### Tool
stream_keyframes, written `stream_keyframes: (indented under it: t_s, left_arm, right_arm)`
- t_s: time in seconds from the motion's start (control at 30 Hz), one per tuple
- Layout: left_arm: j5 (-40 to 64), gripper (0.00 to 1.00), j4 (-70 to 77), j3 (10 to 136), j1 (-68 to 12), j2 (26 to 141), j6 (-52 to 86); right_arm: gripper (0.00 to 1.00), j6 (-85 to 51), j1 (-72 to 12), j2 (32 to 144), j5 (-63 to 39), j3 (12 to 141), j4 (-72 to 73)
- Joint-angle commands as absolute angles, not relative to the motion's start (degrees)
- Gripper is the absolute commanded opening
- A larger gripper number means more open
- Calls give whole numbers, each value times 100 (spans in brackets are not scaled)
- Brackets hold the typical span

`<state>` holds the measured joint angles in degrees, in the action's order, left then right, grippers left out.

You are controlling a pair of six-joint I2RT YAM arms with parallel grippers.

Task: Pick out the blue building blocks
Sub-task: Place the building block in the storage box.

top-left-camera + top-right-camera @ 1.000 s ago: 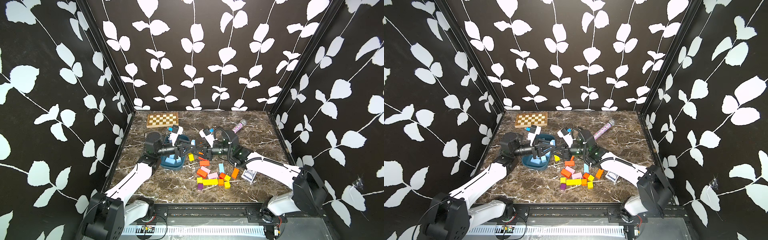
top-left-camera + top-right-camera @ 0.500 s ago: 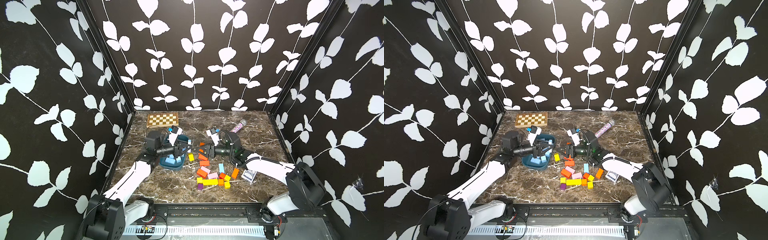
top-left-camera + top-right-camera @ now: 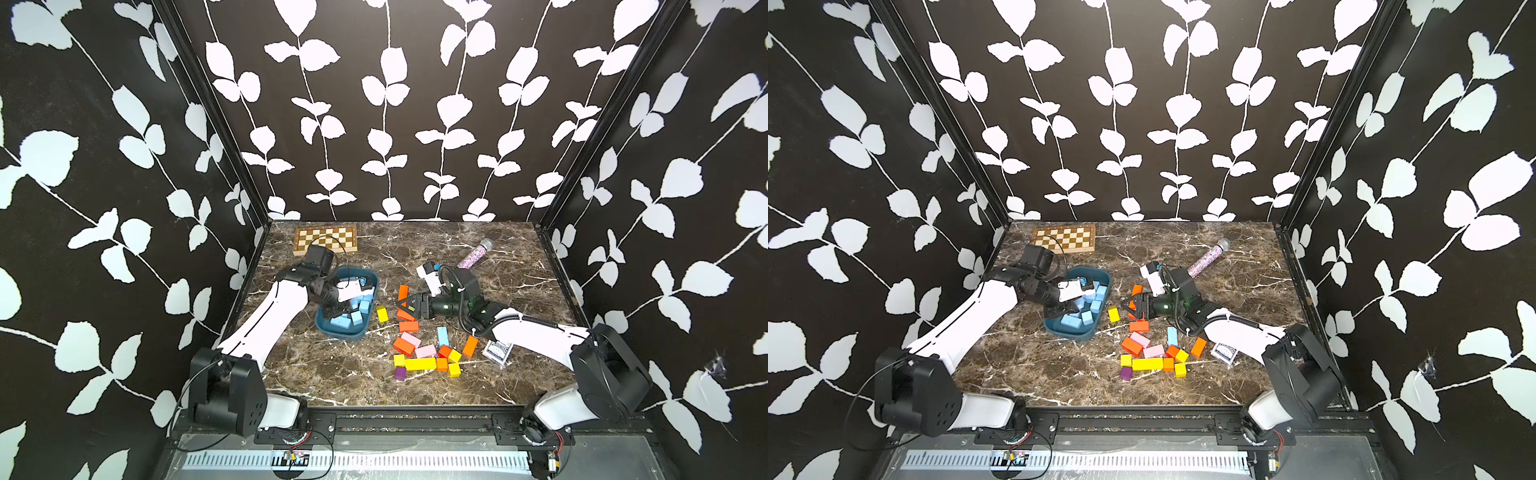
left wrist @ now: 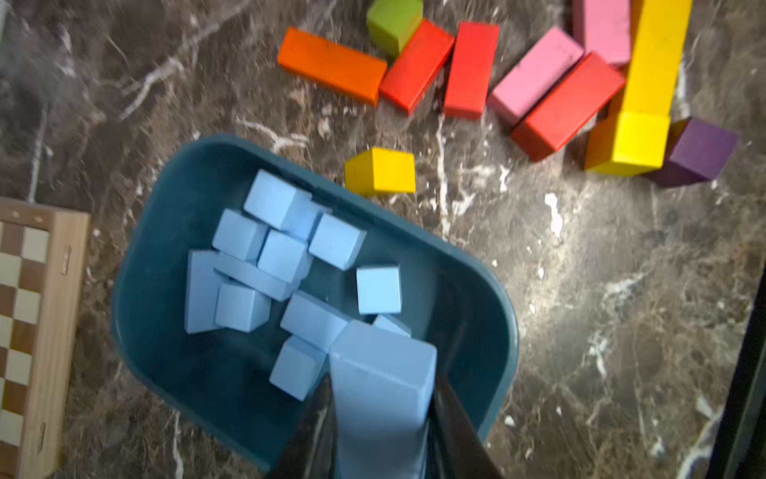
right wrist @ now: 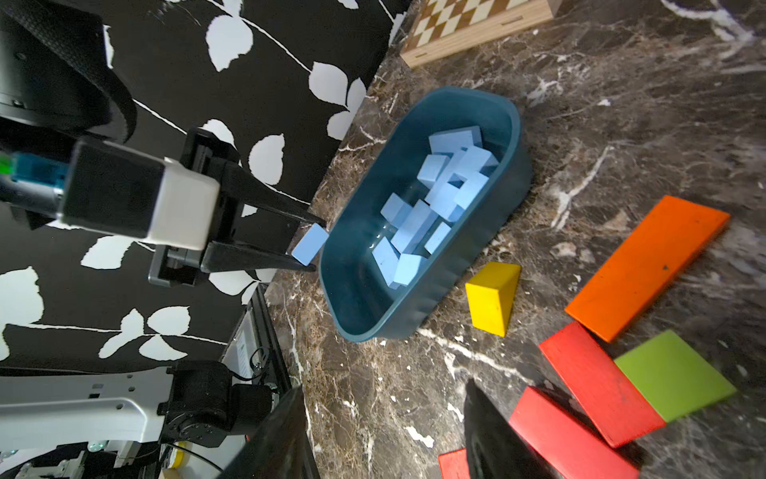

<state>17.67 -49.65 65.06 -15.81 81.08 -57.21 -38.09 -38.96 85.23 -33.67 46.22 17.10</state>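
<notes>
I need to turn my left gripper next, lower it into the dark teal tray [image 3: 328, 330] and let go of the light blue block, because the loose blue blocks are below my gripper.
My left gripper [image 4: 383, 383] is shut on a light blue block [image 4: 381, 373] and holds it above the near end of the dark teal tray [image 4: 136, 298]. Several blue building blocks [image 4: 282, 253] lie loose in that tray [image 3: 328, 330]. The right wrist view shows the held block [image 5: 309, 251] between the left fingers, beside the tray's rim [image 5: 414, 319]. One more blue block [image 3: 443, 336] lies on the marble among the coloured ones. My right gripper [image 3: 405, 307] is open over orange and red blocks, with only bare marble between its fingers [image 5: 383, 387].
A heap of orange, red, pink, yellow and purple blocks [image 3: 419, 363] lies right of the tray, with a lone yellow block [image 3: 382, 313] beside it. A chessboard [image 3: 325, 240] sits at the back left, a glitter microphone [image 3: 475, 254] at the back, and a card deck [image 3: 496, 351] on the right.
A second ago the two grippers met over the table. The right gripper has opened and drawn back to the right. The left has swung back over the tray with the blue block.
</notes>
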Motion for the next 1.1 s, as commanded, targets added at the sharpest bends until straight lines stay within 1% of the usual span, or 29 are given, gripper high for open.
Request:
stream_keyframes:
  t_s: [0.0, 0.03, 0.13, 0.27, 0.37, 0.47, 0.53, 0.63, 0.9, 0.97, 1.07]
  left_arm:
    - [1395, 10, -5363, 6872, -1571, 8369, -4612]
    - [1361, 9, -5227, 6778, -1573, 8413, -3938]
    - [1316, 8, -4759, 6384, -1569, 8399, -2650]
    - [1038, 7, -4376, 6308, -1571, 8563, -1393]
    - [1011, 8, -4243, 6331, -1572, 8763, -828]
    - [895, 9, -3985, 6229, -1567, 8882, -546]
    - [810, 14, -3845, 6158, -1570, 8933, -463]
    - [639, 16, -3719, 6083, -1566, 8997, -448]
    - [558, 19, -3549, 6067, -1572, 9153, -405]
    - [540, 23, -3542, 6069, -1573, 9188, -396]
    - [502, 34, -3541, 6078, -1573, 9236, -372]
  right_arm:
    - [58, -3734, -3902, 8396, -3244, 4737, 1455]
    - [58, -3756, -3902, 8362, -3220, 4716, 1450]
    - [58, -3826, -3902, 8289, -3138, 4610, 1536]
    - [58, -3872, -3902, 8292, -3116, 4492, 1600]
    - [58, -3870, -3902, 8299, -3087, 4468, 1606]
    - [58, -3877, -3902, 8308, -3076, 4474, 1600]
    - [58, -3895, -3902, 8294, -3068, 4457, 1600]
    - [58, -3886, -3901, 8254, -3034, 4422, 1600]
    - [57, -3967, -3902, 8268, -3032, 4420, 1575]
    - [57, -3983, -3902, 8271, -3050, 4414, 1565]
    - [57, -3993, -3902, 8262, -3043, 4413, 1541]
